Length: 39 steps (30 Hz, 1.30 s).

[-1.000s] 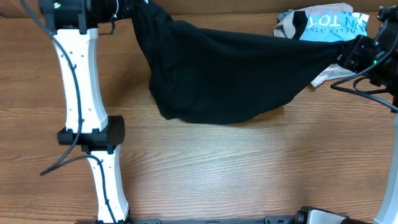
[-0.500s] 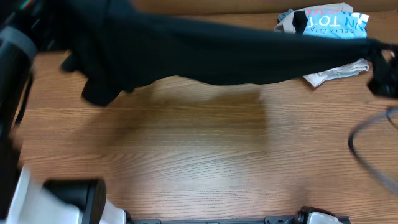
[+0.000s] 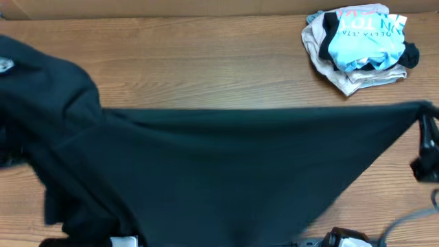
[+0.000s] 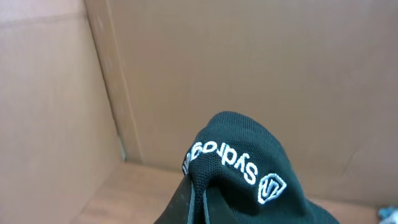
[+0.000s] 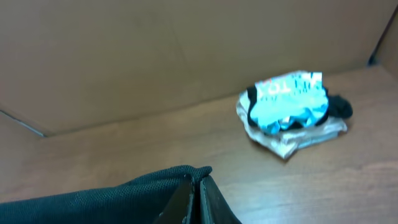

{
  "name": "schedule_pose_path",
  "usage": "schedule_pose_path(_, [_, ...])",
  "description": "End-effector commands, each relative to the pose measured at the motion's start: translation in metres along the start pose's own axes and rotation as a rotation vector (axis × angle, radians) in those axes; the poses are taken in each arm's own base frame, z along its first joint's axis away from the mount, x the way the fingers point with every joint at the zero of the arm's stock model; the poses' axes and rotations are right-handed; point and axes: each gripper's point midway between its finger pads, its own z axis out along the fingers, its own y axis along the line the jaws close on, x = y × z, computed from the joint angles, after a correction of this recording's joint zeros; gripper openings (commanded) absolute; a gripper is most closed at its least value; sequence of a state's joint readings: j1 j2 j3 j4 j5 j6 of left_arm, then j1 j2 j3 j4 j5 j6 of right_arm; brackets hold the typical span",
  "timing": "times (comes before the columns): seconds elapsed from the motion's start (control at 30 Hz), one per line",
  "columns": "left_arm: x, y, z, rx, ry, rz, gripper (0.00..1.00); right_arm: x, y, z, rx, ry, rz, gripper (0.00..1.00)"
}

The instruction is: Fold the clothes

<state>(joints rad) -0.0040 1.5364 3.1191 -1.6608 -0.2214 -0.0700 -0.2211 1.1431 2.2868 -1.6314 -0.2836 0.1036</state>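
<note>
The right gripper moves down and outward next to free the garment's corner on the bare tabletop beside the pile, since that spot lies below and outward of it.
A black mesh garment [image 3: 226,165] is stretched wide across the overhead view, held up above the table between both arms. My left gripper [image 4: 200,199] is shut on one bunched corner of it, where white embroidered lettering [image 4: 221,163] shows. My right gripper [image 5: 195,186] is shut on the opposite corner of the black garment [image 5: 112,196]; in the overhead view that end is at the right edge [image 3: 426,127]. The left arm itself is mostly out of sight in the overhead view.
A crumpled pile of clothes, light blue, white and black [image 3: 360,41], lies at the back right of the wooden table [image 3: 206,62]; it also shows in the right wrist view [image 5: 292,112]. Cardboard walls [image 4: 249,68] stand behind the table.
The black garment has been lifted off the back of the table, pulled toward the front and spread wide. Both arms have moved nearer and farther apart.
</note>
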Motion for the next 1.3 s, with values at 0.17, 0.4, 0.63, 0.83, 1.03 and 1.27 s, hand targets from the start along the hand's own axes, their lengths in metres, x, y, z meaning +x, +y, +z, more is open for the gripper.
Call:
schedule_pose_path(0.17, [0.089,-0.011,0.152,-0.113,0.407,0.129,0.04,0.026,-0.047,0.131,0.053,0.293,0.086,0.04])
schedule_pose_path(0.4, [0.190,-0.021,0.271,-0.157,0.669,0.202,0.04,0.077,-0.074,0.274,0.031,0.455,0.100,0.04])
schedule_pose_path(0.63, [0.298,-0.043,0.393,-0.145,0.739,0.217,0.04,0.121,-0.086,0.418,-0.022,0.454,0.058,0.04])
schedule_pose_path(0.83, [0.368,-0.064,0.425,-0.051,0.832,0.188,0.04,0.137,-0.076,0.454,-0.056,0.440,0.028,0.14])
schedule_pose_path(1.03, [0.386,-0.058,0.405,-0.064,0.939,0.187,0.04,0.161,-0.075,0.442,-0.039,0.546,0.049,0.16])
schedule_pose_path(1.27, [0.398,-0.073,0.389,0.016,1.021,0.162,0.04,0.168,-0.067,0.440,-0.058,0.571,0.047,0.33])
